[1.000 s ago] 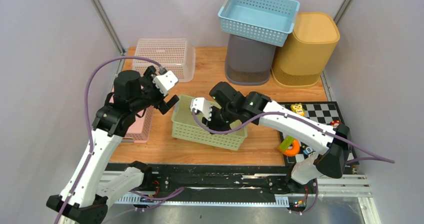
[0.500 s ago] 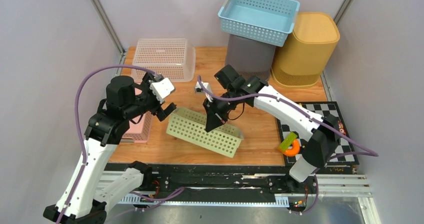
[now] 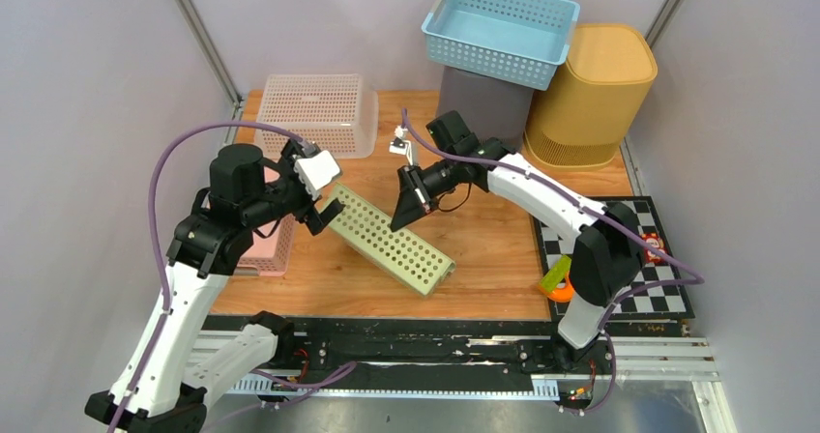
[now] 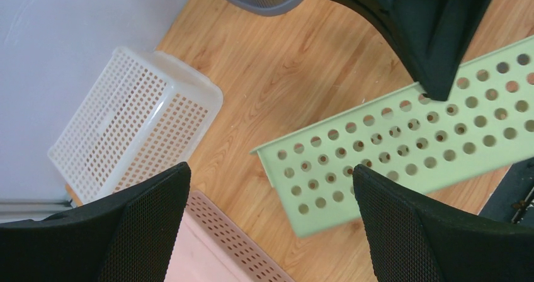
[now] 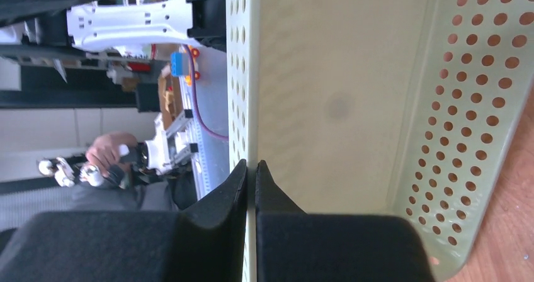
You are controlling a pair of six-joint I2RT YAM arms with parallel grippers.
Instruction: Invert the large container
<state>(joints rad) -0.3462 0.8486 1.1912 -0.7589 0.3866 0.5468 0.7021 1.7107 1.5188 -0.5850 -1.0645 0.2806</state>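
The container's open side faces bare tabletop outward of my right gripper and to its right in the top view. I should tip the side of the container that way next and release.
The large green perforated container (image 3: 392,243) stands tipped on its long side in the middle of the table, its holed wall facing up. My right gripper (image 3: 405,206) is shut on its raised wall; in the right wrist view the fingers (image 5: 277,231) pinch the thin wall (image 5: 251,74), with the container's inside (image 5: 352,93) beside them. My left gripper (image 3: 324,208) is open and empty, just off the container's left end. In the left wrist view its gripper (image 4: 271,172) hangs above the container's corner (image 4: 390,150).
A white basket (image 3: 319,112) lies upside down at the back left. A pink basket (image 3: 268,246) sits under the left arm. A blue basket (image 3: 501,29) rests on a grey bin (image 3: 481,116), beside a yellow bin (image 3: 590,95). A checkered board (image 3: 619,225) with toys lies right.
My right gripper has lifted the container's wall up and toward the back. The container has rotated from lying open side up to standing on its side. The left gripper has stayed open nearby.
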